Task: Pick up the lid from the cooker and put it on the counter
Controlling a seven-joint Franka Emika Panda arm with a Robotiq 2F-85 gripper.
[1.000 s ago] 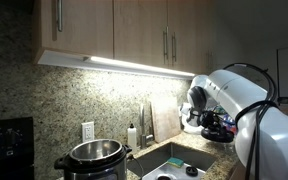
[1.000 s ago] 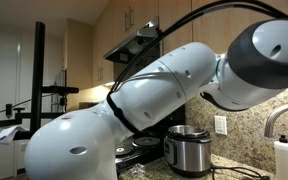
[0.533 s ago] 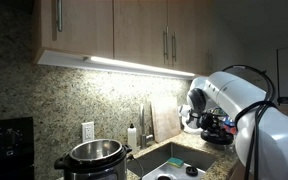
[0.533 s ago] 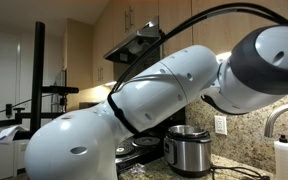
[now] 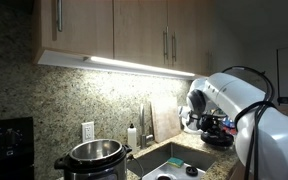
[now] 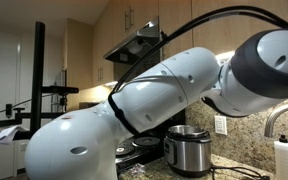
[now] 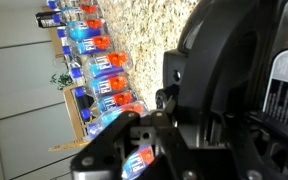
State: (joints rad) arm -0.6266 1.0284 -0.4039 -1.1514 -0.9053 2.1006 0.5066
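My gripper is just above the counter beside the sink, so next it will go down a little, set the black lid on that counter and let go of it.
The cooker stands uncovered on the counter to the left of the sink; it also shows in an exterior view. My gripper hangs low over the counter to the right of the sink, shut on the black lid. In the wrist view the lid fills the right side as a large black shape, with the gripper fingers against it. The exact grip point is hard to make out.
A steel sink with faucet and a soap bottle lies between cooker and gripper. A black stove is at the left. My white arm blocks most of one exterior view. Bottles on the counter show in the wrist view.
The gripper with the lid has sunk slightly toward the counter. The cooker has not moved.
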